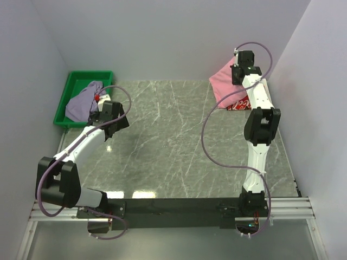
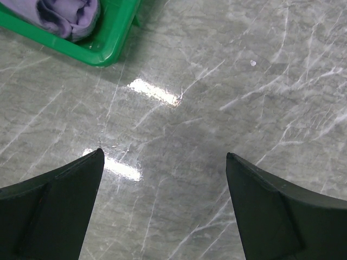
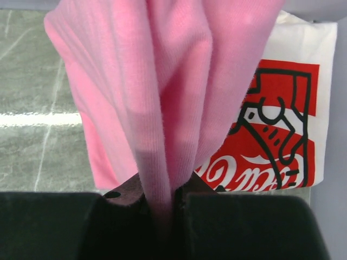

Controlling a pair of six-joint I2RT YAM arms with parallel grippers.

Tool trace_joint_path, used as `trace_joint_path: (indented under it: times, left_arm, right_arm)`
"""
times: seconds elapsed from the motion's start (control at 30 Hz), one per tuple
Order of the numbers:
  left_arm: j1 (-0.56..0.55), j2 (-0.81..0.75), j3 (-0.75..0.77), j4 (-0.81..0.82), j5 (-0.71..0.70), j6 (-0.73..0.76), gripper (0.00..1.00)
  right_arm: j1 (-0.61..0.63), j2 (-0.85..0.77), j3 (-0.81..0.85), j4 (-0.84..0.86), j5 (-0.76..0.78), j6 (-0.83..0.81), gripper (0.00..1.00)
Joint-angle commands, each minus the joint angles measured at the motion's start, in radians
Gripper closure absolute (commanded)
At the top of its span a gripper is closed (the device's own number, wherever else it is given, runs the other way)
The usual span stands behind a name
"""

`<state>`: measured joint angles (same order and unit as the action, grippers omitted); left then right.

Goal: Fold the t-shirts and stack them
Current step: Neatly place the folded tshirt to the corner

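Observation:
The right gripper lowers toward the right in the top view onto the folded white t-shirt next and releases, since the pink t-shirt hangs partly over bare marble.
My right gripper is shut on a bunched fold of the pink t-shirt, holding it up at the far right corner. Under it lies the folded white t-shirt with the red Coca-Cola print. The lavender-grey t-shirt lies crumpled in the green bin. Over bare marble beside that bin hovers my left gripper, open with nothing between its fingers.
The green bin stands at the far left against the wall. White walls close in the grey marble table on the left, back and right. A purple cable loops off the right arm.

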<state>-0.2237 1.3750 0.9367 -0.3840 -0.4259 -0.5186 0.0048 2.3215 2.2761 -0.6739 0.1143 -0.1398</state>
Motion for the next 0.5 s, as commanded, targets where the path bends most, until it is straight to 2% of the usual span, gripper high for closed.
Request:
trace_joint_path:
  times: [0.0,0.17,0.3,0.47]
  left_arm:
    - [-0.003,0.007,0.019,0.013,-0.011,-0.011,0.01]
    - [-0.003,0.019,0.019,0.013,-0.005,-0.009,0.01]
    - [-0.003,0.021,0.016,0.016,-0.005,-0.009,0.01]
    - [-0.003,0.035,0.017,0.017,0.006,-0.008,0.01]
  right_arm:
    - [-0.043,0.001,0.063,0.019,-0.030,-0.009,1.00]
    - [-0.058,0.002,0.026,0.036,0.021,-0.038,1.00]
    - [-0.077,0.032,0.068,0.023,0.051,-0.082,1.00]
    - [-0.083,0.045,0.020,0.102,0.099,-0.138,1.00]
